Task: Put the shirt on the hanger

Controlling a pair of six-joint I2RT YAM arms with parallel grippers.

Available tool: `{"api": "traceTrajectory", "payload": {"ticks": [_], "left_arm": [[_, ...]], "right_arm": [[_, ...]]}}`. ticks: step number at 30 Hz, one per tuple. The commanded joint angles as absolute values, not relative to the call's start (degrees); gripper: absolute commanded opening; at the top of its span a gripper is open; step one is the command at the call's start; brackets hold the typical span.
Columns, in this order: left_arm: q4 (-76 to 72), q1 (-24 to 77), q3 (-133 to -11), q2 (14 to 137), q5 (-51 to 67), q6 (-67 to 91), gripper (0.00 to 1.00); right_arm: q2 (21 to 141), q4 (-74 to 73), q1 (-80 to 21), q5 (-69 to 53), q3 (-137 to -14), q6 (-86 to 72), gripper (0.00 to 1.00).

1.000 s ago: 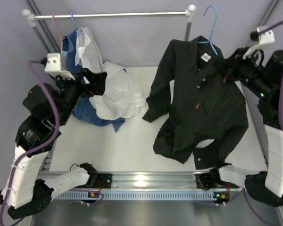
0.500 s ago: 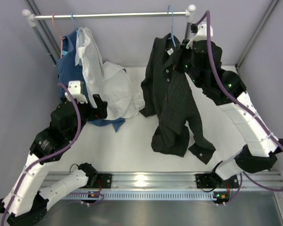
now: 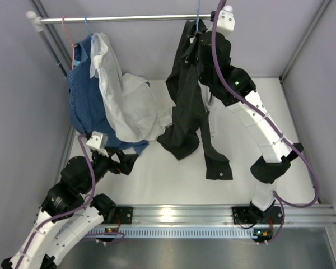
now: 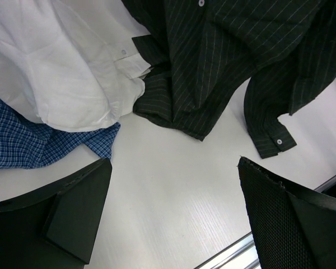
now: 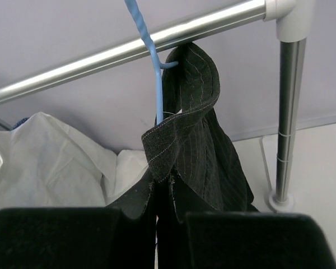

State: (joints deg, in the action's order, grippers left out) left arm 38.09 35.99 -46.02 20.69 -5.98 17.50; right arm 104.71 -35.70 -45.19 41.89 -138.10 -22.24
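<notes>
The bare bar is to the left in the top view, so my right gripper should shift there, lower the hanger's raised hook onto it and release.
The black pinstriped shirt (image 3: 187, 95) hangs on the light-blue wire hanger (image 3: 199, 14) at the right end of the rail, its hem and one sleeve trailing on the table. In the right wrist view the hanger's hook (image 5: 153, 61) crosses the rail above the shirt's collar (image 5: 190, 123). My right gripper (image 3: 200, 47) is shut on the shirt just below the collar (image 5: 168, 224). My left gripper (image 3: 122, 162) is open and empty, low over the table; in its wrist view (image 4: 173, 213) the shirt's hem (image 4: 213, 67) lies beyond the fingers.
A metal rail (image 3: 129, 18) runs across the back, with its post (image 5: 285, 112) at the right. A white shirt (image 3: 126, 101) and a blue patterned garment (image 3: 81, 101) hang at the left beside a red hanger (image 3: 67, 33). An aluminium track (image 3: 173, 216) edges the front.
My right arm has swung the shirt and hanger left and toward the back, to the rail. My left arm has drawn back toward the near edge and sunk lower.
</notes>
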Motion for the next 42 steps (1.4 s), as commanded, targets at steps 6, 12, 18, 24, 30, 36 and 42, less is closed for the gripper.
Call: {"api": "traceTrajectory", "payload": {"ticks": [6,12,18,24,30,36,42], "left_arm": [[32.96,35.95,-41.31,16.00,-4.66,19.42,0.98],[32.61,35.95,-40.17,14.33,-4.75,18.99,0.98],[32.70,35.95,-39.46,13.45,-7.82,19.07,0.98],[32.61,35.95,-39.29,13.45,-9.75,19.07,0.98],[33.04,35.95,-39.11,13.62,-14.75,19.95,0.98],[34.28,35.95,-39.29,13.80,-18.45,20.83,0.98],[38.75,35.95,-41.13,14.06,-29.51,24.52,0.98]], "right_arm": [[104.59,-24.45,-44.83,37.63,-134.57,-27.33,0.00],[107.49,-22.41,-42.19,32.88,-133.24,-27.42,0.00],[107.49,-22.42,-43.41,34.71,-127.20,-28.30,0.00],[102.83,-13.19,-45.17,35.16,-112.87,-31.20,0.00],[101.69,-9.24,-45.09,33.23,-108.56,-32.96,0.28],[98.53,-8.79,-44.65,32.61,-105.66,-32.08,0.64],[87.03,-9.22,-40.61,24.01,-95.65,-30.50,0.99]]}}
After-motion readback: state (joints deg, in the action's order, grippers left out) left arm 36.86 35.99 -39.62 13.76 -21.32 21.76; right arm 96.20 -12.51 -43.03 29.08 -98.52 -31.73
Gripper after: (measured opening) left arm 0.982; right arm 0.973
